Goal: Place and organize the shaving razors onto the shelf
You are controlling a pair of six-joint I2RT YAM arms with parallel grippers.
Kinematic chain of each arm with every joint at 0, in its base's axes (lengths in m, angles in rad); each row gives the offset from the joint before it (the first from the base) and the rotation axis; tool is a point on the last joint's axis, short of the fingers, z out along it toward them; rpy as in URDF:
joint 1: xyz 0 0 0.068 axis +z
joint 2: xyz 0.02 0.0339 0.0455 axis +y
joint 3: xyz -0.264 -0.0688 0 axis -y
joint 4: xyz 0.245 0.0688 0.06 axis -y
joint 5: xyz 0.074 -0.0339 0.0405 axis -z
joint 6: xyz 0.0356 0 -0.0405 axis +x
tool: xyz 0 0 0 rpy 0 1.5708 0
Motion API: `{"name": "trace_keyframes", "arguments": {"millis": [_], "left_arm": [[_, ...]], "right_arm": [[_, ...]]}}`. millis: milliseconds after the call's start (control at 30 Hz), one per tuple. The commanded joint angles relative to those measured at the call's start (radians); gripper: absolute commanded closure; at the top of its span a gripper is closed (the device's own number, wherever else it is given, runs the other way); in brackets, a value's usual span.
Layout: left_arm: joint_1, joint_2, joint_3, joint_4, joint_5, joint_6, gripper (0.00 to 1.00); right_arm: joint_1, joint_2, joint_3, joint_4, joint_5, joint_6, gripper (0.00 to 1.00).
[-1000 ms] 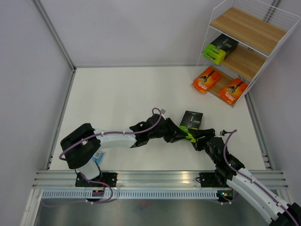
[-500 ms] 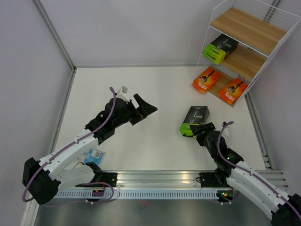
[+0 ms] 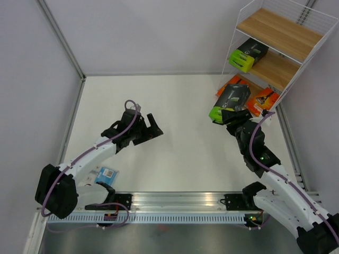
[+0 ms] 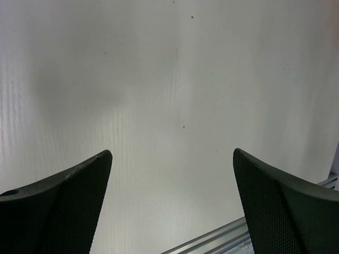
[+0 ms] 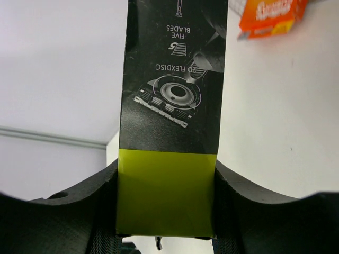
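Observation:
My right gripper should go up and outward to the middle board, which is above it and farther outward. It should let go of the box where the wood is bare.
My right gripper (image 3: 226,114) is shut on the lime-green end of a black razor box (image 3: 231,100), held off the table just in front of the shelf (image 3: 296,58). In the right wrist view the box (image 5: 172,106) stands between the fingers of that gripper (image 5: 166,201). A second black and lime box (image 3: 247,54) lies on the middle board. Two orange boxes (image 3: 263,100) lie on the bottom board, the left one (image 3: 229,80) partly hidden by the held box. A blue blister pack (image 3: 107,173) lies near the left arm's base. My left gripper (image 3: 152,127) hangs open over bare table, its jaws (image 4: 170,159) wide apart.
The shelf's top board (image 3: 279,26) has nothing on it. White walls enclose the table on the left, back and right. An aluminium rail (image 3: 175,203) runs along the near edge by both arm bases.
My left gripper opened, let go of the black box and drew back to the left. My right gripper carried the box up and away toward the shelf.

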Motion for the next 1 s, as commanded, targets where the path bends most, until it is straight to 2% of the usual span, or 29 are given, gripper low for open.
{"name": "trace_keyframes", "arguments": {"millis": [0, 100, 167, 300, 333, 400, 733, 833, 967], "left_arm": [[0.023, 0.021, 0.052, -0.02, -0.011, 0.112, 0.0], [0.032, 0.035, 0.073, -0.022, -0.003, 0.123, 0.0], [0.04, 0.043, 0.089, -0.022, 0.004, 0.131, 0.0], [0.049, 0.063, 0.118, -0.025, 0.017, 0.158, 0.0], [0.052, 0.071, 0.124, -0.029, 0.017, 0.163, 0.0], [0.061, 0.077, 0.141, -0.034, 0.018, 0.173, 0.0], [0.07, 0.112, 0.17, -0.037, 0.055, 0.181, 0.01], [0.07, 0.12, 0.172, -0.037, 0.063, 0.183, 0.0], [0.07, 0.123, 0.173, -0.037, 0.07, 0.193, 0.0]], "right_arm": [[-0.052, -0.011, 0.104, 0.074, 0.015, -0.067, 0.74], [-0.135, 0.012, 0.172, 0.062, -0.025, -0.074, 0.74], [-0.172, 0.035, 0.192, 0.091, -0.058, -0.102, 0.79], [-0.29, 0.151, 0.224, 0.165, -0.228, -0.09, 0.84], [-0.351, 0.172, 0.236, 0.18, -0.302, -0.079, 0.85], [-0.396, 0.213, 0.267, 0.205, -0.336, -0.075, 0.86], [-0.493, 0.264, 0.341, 0.226, -0.341, -0.079, 0.85], [-0.496, 0.25, 0.339, 0.214, -0.371, -0.059, 0.85], [-0.496, 0.189, 0.322, 0.187, -0.318, -0.055, 0.84]]}}
